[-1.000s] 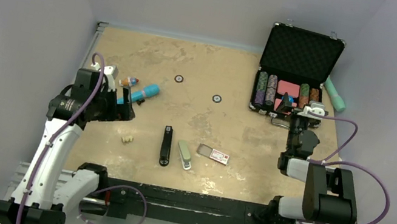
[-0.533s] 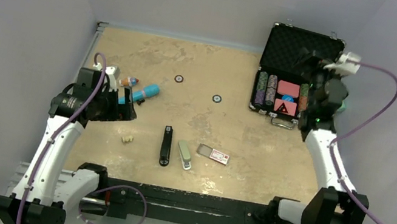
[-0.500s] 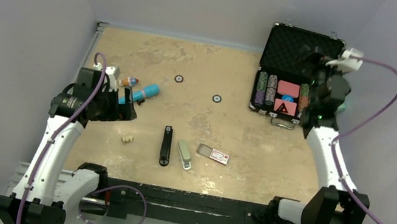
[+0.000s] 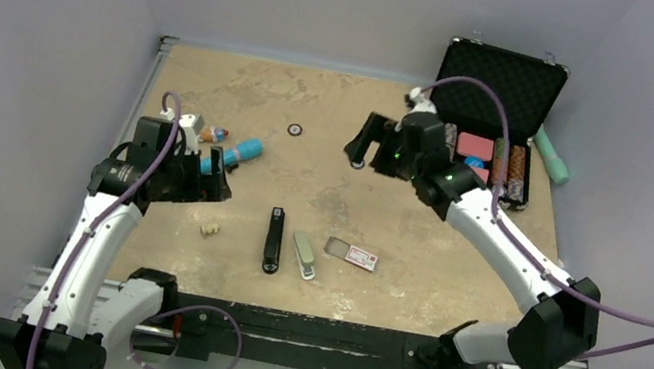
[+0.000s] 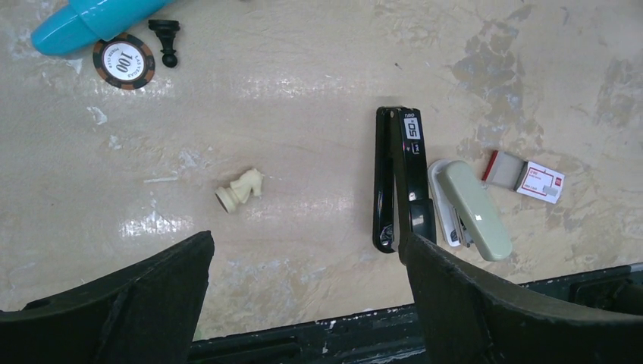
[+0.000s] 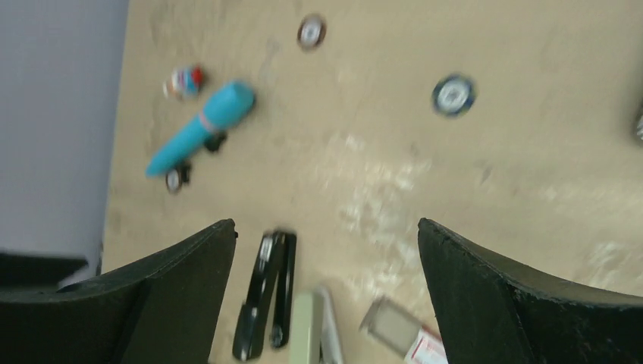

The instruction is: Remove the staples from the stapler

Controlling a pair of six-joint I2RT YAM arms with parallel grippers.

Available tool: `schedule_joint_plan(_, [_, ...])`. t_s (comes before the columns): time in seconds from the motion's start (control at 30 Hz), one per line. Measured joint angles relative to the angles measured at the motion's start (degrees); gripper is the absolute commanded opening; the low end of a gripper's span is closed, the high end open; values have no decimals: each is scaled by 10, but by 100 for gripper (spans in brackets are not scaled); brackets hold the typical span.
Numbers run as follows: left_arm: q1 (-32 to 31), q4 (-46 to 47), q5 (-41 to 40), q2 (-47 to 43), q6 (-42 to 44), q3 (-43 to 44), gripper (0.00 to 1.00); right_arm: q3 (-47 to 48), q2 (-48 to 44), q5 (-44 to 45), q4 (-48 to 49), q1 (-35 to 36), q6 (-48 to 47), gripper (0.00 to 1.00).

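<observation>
The pale green stapler sits below and back, so my right gripper should next go back and down onto its near end [image 4: 307, 264], tilted clear of the black stapler.
A black stapler [image 4: 274, 239] lies near the table's front middle, its two long parts side by side. A pale green stapler [image 4: 303, 255] lies just right of it, then a small red-and-white staple box [image 4: 351, 253]. All three show in the left wrist view: the black stapler [image 5: 402, 178], green stapler [image 5: 466, 208] and box [image 5: 527, 176]. They also show, blurred, in the right wrist view: the black stapler [image 6: 269, 296], green stapler [image 6: 315, 330] and box [image 6: 402, 330]. My left gripper [image 4: 210, 179] [image 5: 307, 250] is open and empty, left of the staplers. My right gripper [image 4: 366, 141] [image 6: 326, 224] is open and empty, above the table's middle, behind them.
A cream chess piece [image 5: 239, 191] lies left of the black stapler. A blue cylinder [image 4: 237, 152], a poker chip [image 5: 123, 62] and a small black pawn [image 5: 165, 42] sit at the left. Two chips [image 4: 295, 129] [image 4: 357, 162] lie mid-table. An open black chip case [image 4: 498, 83] stands back right.
My right arm has swung from the chip case at the back right to over the table's middle. My left arm has shifted slightly right. The staplers have not moved.
</observation>
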Motion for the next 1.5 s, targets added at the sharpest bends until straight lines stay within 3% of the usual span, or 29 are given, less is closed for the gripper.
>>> schedule_joint_plan(0.2, [-7,8,2,-7,0,-5,99,-64,-30,-14,-71,139,23,89])
schedule_joint_plan(0.33, [-14,9,2,-7,0,-7,93,-79,-39,-14,-91,233,40,87])
schedule_joint_plan(0.53, [-16,12,3,-7,0,-9,94,-75,20,-5,-114,331,47,86])
schedule_joint_plan(0.8, [-17,12,3,-14,0,-9,94,-31,133,19,-152,342,40,79])
schedule_joint_plan(1.2, [-17,12,3,-17,0,-9,94,-21,177,23,-156,342,21,67])
schedule_joint_plan(1.4, [-19,12,3,-17,0,-9,94,-22,177,32,-155,342,19,52])
schedule_joint_plan(1.5, [-19,12,3,-17,0,-9,94,-22,178,35,-155,342,19,51])
